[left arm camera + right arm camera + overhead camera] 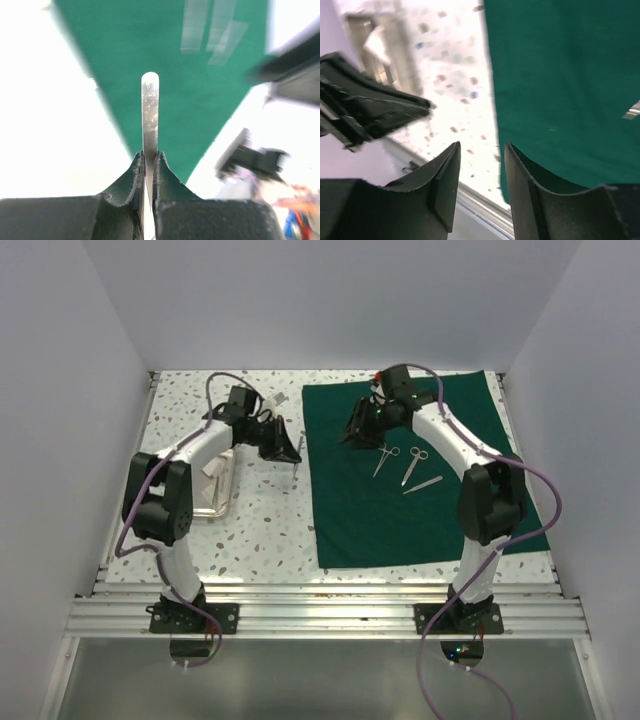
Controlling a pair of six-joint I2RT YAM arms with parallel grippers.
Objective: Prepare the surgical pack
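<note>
Gauze is already in the steel tray [222,502]. My left gripper will go left in the top view next, then down there to release the flat steel instrument.
The dark green drape [400,480] lies flat on the right half of the table, also seen in the left wrist view [200,100] and the right wrist view [560,75]. On it rest two scissor-like instruments [386,460] [414,465] and a straight steel piece [423,484]. My left gripper [292,448] [150,156] hovers just left of the drape's edge, shut on a flat steel instrument [150,110] with a rounded tip. My right gripper [355,430] [482,147] hangs over the drape's upper left corner, open and holding nothing. The steel tray [222,502] sits at the left, with white gauze [213,468] in it.
The table is speckled white terrazzo [270,520] with white walls on three sides and an aluminium rail [320,610] at the near edge. The left arm's gripper [370,115] shows close by in the right wrist view.
</note>
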